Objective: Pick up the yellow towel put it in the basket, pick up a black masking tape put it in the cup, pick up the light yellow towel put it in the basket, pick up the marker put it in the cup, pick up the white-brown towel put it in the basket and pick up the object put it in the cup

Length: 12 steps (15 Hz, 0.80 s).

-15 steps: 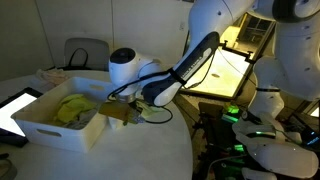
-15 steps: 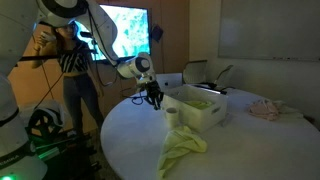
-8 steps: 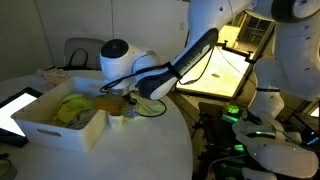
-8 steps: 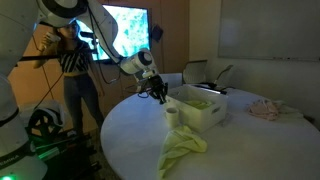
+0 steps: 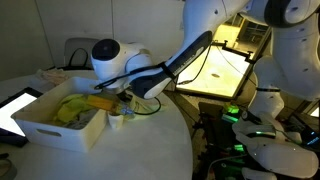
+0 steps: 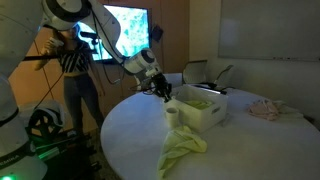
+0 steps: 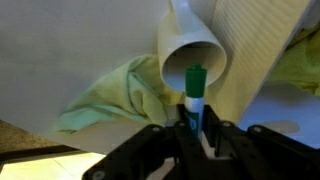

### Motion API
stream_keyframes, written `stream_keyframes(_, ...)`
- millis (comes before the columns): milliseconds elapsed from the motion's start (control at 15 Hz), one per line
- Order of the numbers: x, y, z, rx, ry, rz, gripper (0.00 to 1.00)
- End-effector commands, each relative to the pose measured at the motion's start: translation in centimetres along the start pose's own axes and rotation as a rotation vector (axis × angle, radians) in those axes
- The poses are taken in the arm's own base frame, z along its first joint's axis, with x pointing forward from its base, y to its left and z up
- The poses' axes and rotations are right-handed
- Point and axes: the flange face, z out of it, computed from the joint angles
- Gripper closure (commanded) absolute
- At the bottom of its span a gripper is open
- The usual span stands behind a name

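Observation:
My gripper comes down next until the marker's green end, already pointing there, dips inside, then releases, since the white cup's opening (image 6: 172,109) (image 7: 190,60) lies below it.
My gripper (image 7: 196,132) is shut on the marker (image 7: 195,88), whose green end points out past the fingertips toward the white cup (image 7: 190,52) below. In both exterior views the gripper (image 5: 108,101) (image 6: 163,92) hangs just above the cup (image 6: 172,116), at the near end of the white basket (image 5: 45,130) (image 6: 205,112). A yellow towel (image 5: 70,108) lies inside the basket. The light yellow towel (image 6: 183,148) (image 7: 115,98) lies crumpled on the table beside the cup. The white-brown towel (image 6: 265,110) rests farther along the table. No black masking tape shows.
The round white table (image 6: 130,130) holds everything. A tablet (image 5: 12,108) lies by the basket's far side. A person (image 6: 72,60) stands behind the table near a bright screen (image 6: 125,30). Another white robot body (image 5: 280,150) stands beside the table edge.
The arm has carried the marker up and across toward the basket end, from beside the cup to above it. The jaws stayed shut on the marker.

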Motion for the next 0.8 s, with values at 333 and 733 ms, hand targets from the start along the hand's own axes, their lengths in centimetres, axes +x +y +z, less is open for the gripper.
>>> stream_keyframes(333,-1.5,-1.8,2.7,-0.011,0.074,-0.007,0.95)
stream_keyframes(733,-1.9,-2.1,3.4,-0.014,0.09,-0.01,0.95)
